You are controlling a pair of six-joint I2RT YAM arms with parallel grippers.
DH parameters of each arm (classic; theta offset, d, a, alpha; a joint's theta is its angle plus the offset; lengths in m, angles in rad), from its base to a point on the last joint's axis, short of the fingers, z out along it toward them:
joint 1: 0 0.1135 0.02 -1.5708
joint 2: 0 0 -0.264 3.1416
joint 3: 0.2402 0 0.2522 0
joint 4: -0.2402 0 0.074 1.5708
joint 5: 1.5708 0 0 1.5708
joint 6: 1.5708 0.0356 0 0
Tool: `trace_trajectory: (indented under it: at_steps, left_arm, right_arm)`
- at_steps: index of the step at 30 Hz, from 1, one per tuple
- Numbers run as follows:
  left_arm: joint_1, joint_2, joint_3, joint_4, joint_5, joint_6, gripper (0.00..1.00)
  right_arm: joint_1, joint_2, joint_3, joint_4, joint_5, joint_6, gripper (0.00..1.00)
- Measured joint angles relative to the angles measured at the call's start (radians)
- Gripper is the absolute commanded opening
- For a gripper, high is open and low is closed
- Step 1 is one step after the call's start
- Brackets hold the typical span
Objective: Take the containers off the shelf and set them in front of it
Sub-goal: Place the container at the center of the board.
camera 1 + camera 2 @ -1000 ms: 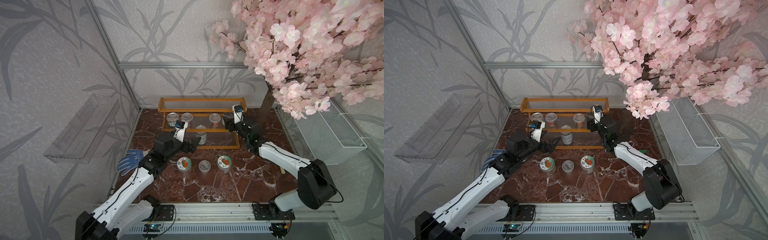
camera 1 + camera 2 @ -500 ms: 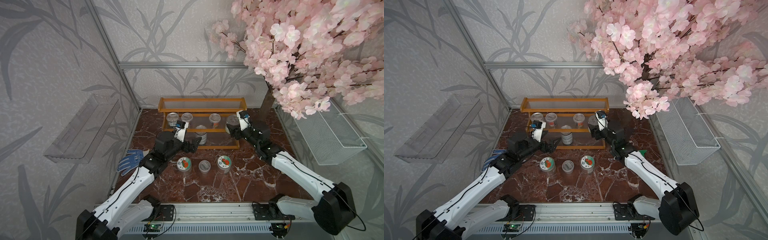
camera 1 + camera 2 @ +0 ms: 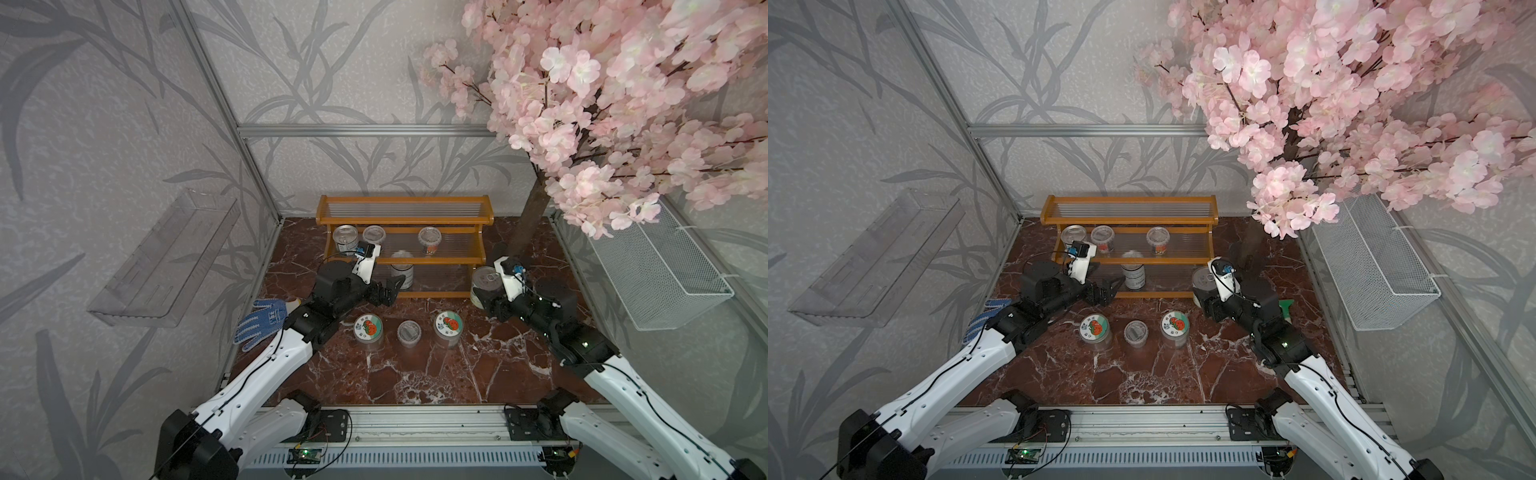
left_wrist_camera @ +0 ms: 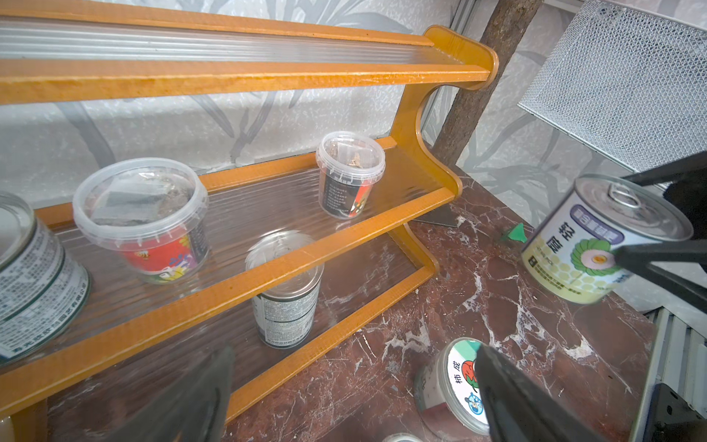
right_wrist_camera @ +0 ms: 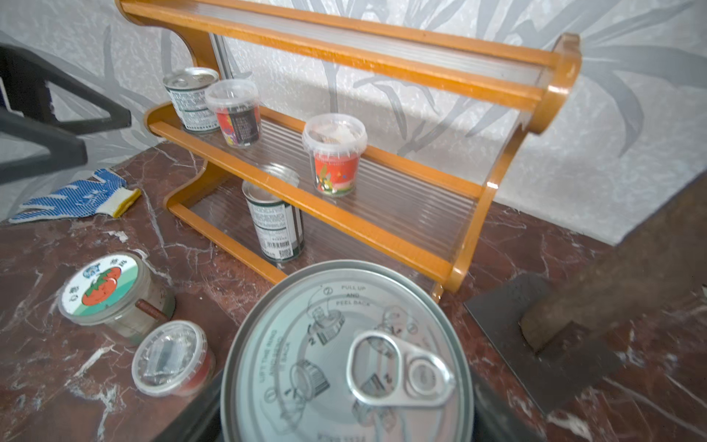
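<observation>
The right gripper moves back and down next to release the pull-ring tin on the bare marble beside the nearest fruit-lid jar, since that spot is clear.
The orange-brown shelf stands at the back. Its middle tier holds a silver tin and two clear cups. On the bottom tier stands another tin. My right gripper is shut on a pull-ring tin, just off the shelf's right front corner and above the marble. My left gripper is open and empty beside the bottom-tier tin. In front of the shelf stand two fruit-lid jars and a cup.
A blue glove lies by the left arm. The tree trunk and its base plate stand right of the shelf. A wire basket hangs on the right wall and an acrylic tray on the left.
My right gripper has carried the pull-ring tin away from the shelf's right end, toward the front at about the same height above the marble. The left arm has hardly moved.
</observation>
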Motion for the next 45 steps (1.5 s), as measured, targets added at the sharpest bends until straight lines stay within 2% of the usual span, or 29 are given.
trace_trajectory:
  at_steps: [4, 8, 18, 22, 29, 34, 45]
  left_arm:
    - [0.0, 0.009, 0.0, 0.006, 0.007, 0.0, 1.0]
    - [0.0, 0.01, 0.0, 0.006, 0.01, 0.0, 1.0]
    - [0.0, 0.008, 0.0, 0.004, 0.01, 0.0, 1.0]
    - [0.0, 0.006, 0.0, 0.0, 0.01, 0.0, 1.0]
    - [0.0, 0.009, 0.002, -0.003, 0.011, 0.0, 1.0]
    - [0.0, 0.009, 0.002, -0.003, 0.011, 0.0, 1.0]
    - [0.0, 0.0, 0.002, -0.005, 0.011, 0.0, 1.0]
  right_arm:
    - [0.052, -0.071, -0.101, -0.047, 0.089, 0.047, 0.65]
    - [0.099, -0.074, -0.193, -0.051, 0.174, 0.1, 0.66]
    - [0.192, -0.054, -0.367, 0.066, 0.352, 0.292, 0.67]
    - [0.212, -0.07, -0.45, 0.129, 0.401, 0.324, 0.69]
    - [0.213, -0.03, -0.502, 0.254, 0.45, 0.335, 0.73]
    - [0.213, 0.055, -0.505, 0.346, 0.458, 0.335, 0.78]
    - [0.213, 0.11, -0.504, 0.393, 0.459, 0.341, 0.92]
